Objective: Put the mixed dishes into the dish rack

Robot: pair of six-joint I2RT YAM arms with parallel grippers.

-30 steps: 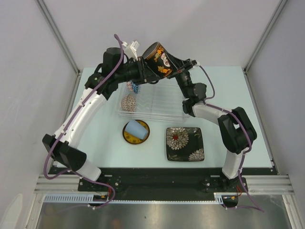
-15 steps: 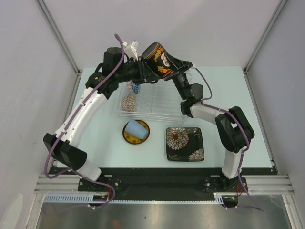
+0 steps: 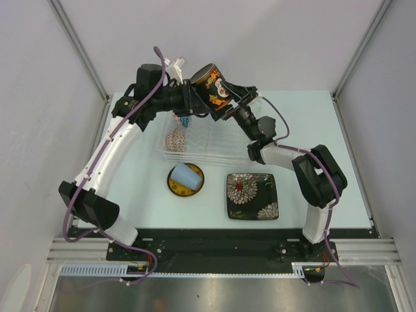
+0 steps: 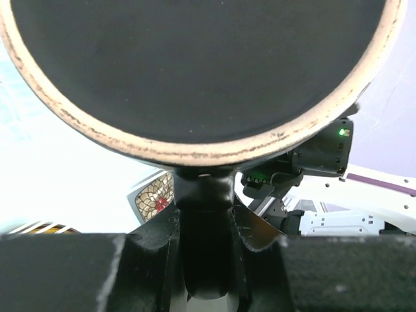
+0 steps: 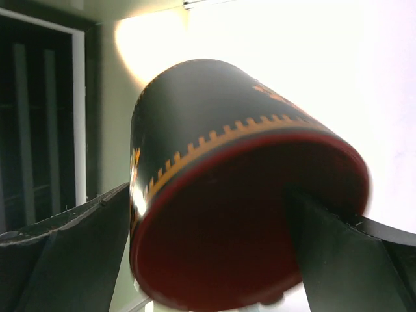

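Observation:
My left gripper moves to the right in the top view next and lowers the mug [image 3: 211, 81] into the rack's empty end [image 3: 236, 134]. It then lets go, because bowls fill the rack's opposite end.
A dark mug [image 3: 211, 81], red inside, hangs tilted above the back of the dish rack [image 3: 221, 153]. My left gripper [image 3: 192, 97] is shut on its handle [image 4: 205, 214], under the mug's dark base [image 4: 195, 65]. My right gripper [image 3: 229, 107] stands open at the mug's mouth [image 5: 240, 195]; one finger [image 5: 325, 253] is inside the rim and the other [image 5: 78, 247] is outside, apart from the wall. A blue patterned bowl [image 3: 180, 119] and a beige patterned bowl [image 3: 175, 140] stand in the rack's left end.
In front of the rack a pale blue cup [image 3: 184, 174] lies on a small yellow dark-rimmed plate [image 3: 174, 188]. A black floral square plate [image 3: 252, 195] lies to its right. Grey walls with metal posts close in the table on both sides.
My right gripper has opened wide and let go of the mug's rim. The mug, held by the left gripper, has shifted slightly left and lower.

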